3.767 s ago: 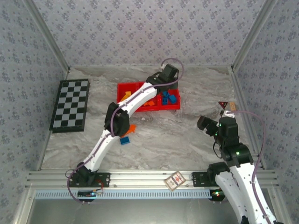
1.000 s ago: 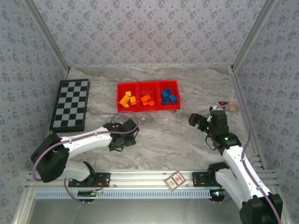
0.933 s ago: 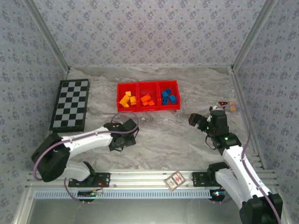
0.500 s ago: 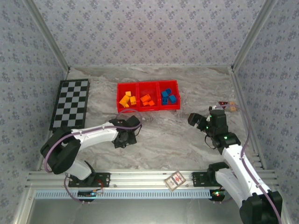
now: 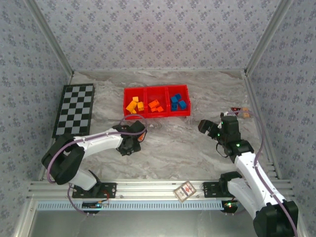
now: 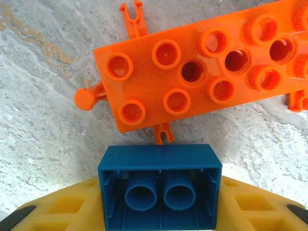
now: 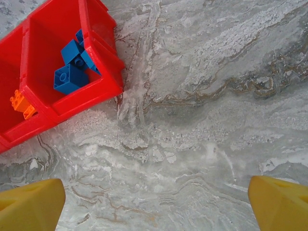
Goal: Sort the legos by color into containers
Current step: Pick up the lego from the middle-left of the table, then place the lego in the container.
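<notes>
My left gripper raises this matching brick next, carries it outward over the tray's end section point(image 5: 178, 101) and releases it, since that section holds blue bricks.
My left gripper point(image 6: 160, 208) is shut on a blue brick point(image 6: 160, 185) that lies hollow side up between the yellow fingers point(image 6: 57, 208), low over the marble table. Just beyond it lies a flat orange lego plate point(image 6: 192, 67). From above, the left gripper point(image 5: 131, 143) sits in front of the red tray point(image 5: 156, 116), with the orange plate point(image 5: 141, 138) at its right. The tray holds yellow-orange bricks point(image 5: 134, 105), orange bricks point(image 5: 155, 105) and blue bricks point(image 5: 177, 102). My right gripper point(image 5: 204, 127) stands open and empty, with the blue bricks point(image 7: 72, 72) in the tray's end compartment point(image 7: 103, 94) ahead.
A black-and-white checkered board point(image 5: 74, 111) lies at the left. A small card point(image 5: 185, 191) rests on the front rail. A few small items point(image 5: 241, 111) sit by the right wall. Bare marble point(image 7: 192, 144) spreads under the right gripper.
The left arm came back from the tray to the table in front of it and closed in on the blue brick beside the orange plate. The right arm has barely moved.
</notes>
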